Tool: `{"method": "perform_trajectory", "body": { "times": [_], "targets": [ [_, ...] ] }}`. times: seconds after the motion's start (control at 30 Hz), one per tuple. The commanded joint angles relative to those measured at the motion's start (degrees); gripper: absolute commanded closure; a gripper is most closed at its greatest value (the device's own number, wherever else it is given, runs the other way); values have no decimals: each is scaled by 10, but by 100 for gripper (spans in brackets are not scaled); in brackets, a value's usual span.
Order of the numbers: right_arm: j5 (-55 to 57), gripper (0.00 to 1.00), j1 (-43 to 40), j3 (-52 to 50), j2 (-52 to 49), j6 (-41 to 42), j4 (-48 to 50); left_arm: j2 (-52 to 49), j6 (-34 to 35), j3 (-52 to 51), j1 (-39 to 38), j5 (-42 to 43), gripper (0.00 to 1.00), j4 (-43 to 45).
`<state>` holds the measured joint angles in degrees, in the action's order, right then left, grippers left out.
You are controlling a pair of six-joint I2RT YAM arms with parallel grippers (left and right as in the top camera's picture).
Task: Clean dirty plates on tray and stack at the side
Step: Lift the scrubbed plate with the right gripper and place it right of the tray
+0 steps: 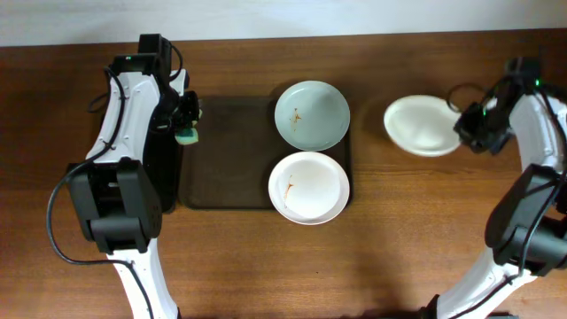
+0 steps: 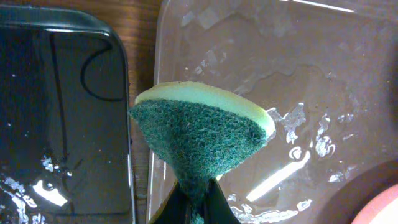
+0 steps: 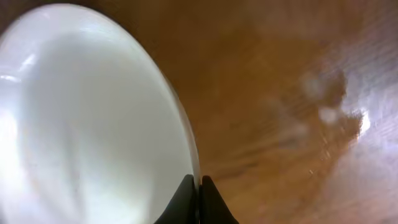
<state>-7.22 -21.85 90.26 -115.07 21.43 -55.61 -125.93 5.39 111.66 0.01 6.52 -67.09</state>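
I will next bring the still raised plate down with my right gripper onto the bare wood beside the brown tray, as that wood lies below, and I will let go of the plate's rim there.
Two dirty plates lie on the right half of the dark brown tray (image 1: 226,151): a pale blue-white one (image 1: 312,115) at the back and a white one (image 1: 309,187) at the front, both with brown-orange smears. A third white plate (image 1: 422,126) is off the tray to the right, above the table. My right gripper (image 1: 468,124) is shut on its right rim, and its jaws (image 3: 199,186) pinch the plate's edge (image 3: 93,124). My left gripper (image 1: 186,120) is shut on a green-and-yellow sponge (image 2: 202,127) above the tray's left edge.
A glossy black tray (image 2: 62,118) lies left of the brown tray, under my left arm. Bare wooden table (image 1: 425,230) surrounds the tray; the right wrist view shows wet patches on the wood (image 3: 323,106).
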Motion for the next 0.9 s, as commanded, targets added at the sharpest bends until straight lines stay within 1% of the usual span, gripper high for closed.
{"method": "perform_trajectory", "body": {
  "times": [0.0, 0.07, 0.2, 0.23, 0.27, 0.3, 0.33, 0.37, 0.4, 0.43, 0.47, 0.5, 0.57, 0.6, 0.63, 0.67, 0.7, 0.73, 0.87],
  "targets": [
    [-16, 96, 3, -78, 8, 7, 43, 2, 4, 10, 1, -6, 99, 6],
    [-16, 96, 4, -137, 8, 9, 94, 2, 3, 10, 1, -6, 99, 6],
    [-9, 96, 4, -156, 8, 15, 96, 2, 4, 10, 1, -5, 99, 6],
    [-10, 91, 4, -156, 8, 15, 96, 2, 3, 10, 1, -6, 99, 7],
    [-10, 83, 4, -155, 8, 14, 92, 2, 3, 10, 1, -6, 99, 6],
    [-10, 79, 4, -150, 9, 13, 80, 2, 3, 10, 1, -5, 99, 6],
    [-10, 77, 4, -134, 14, 8, 54, 2, 3, 10, 1, -6, 99, 7],
    [-9, 71, 5, -118, 23, 0, 33, 2, 3, 10, 1, -6, 99, 7],
    [-10, 63, 5, -105, 37, -2, 18, 2, 3, 10, 1, -6, 99, 9],
    [-12, 49, 6, -92, 59, -2, 5, 2, 3, 10, 1, -6, 99, 11],
    [-12, 41, 9, -82, 81, -8, -7, 2, 3, 10, 1, -6, 99, 13],
    [-12, 28, 21, -74, 105, -20, -15, 2, 3, 10, 1, -6, 99, 14],
    [-59, 28, 73, -74, 144, -54, -22, 2, 3, 10, 1, -6, 99, 17],
    [-91, 31, 106, -74, 146, -54, -32, 2, 3, 10, 1, -6, 99, 17],
    [-106, 37, 139, -75, 144, -48, -40, 2, 3, 10, 1, -6, 99, 17],
    [-106, 44, 169, -81, 144, -14, -45, 2, 3, 10, 1, -6, 99, 18],
    [-109, 45, 204, -90, 144, 21, -44, 2, 3, 10, 1, -6, 99, 20],
    [-112, 45, 250, -102, 144, 25, -43, 2, 3, 10, 1, -6, 99, 23],
    [-92, 46, 324, -134, 143, 43, -28, 2, 3, 10, 1, -6, 99, 24]
  ]
}}
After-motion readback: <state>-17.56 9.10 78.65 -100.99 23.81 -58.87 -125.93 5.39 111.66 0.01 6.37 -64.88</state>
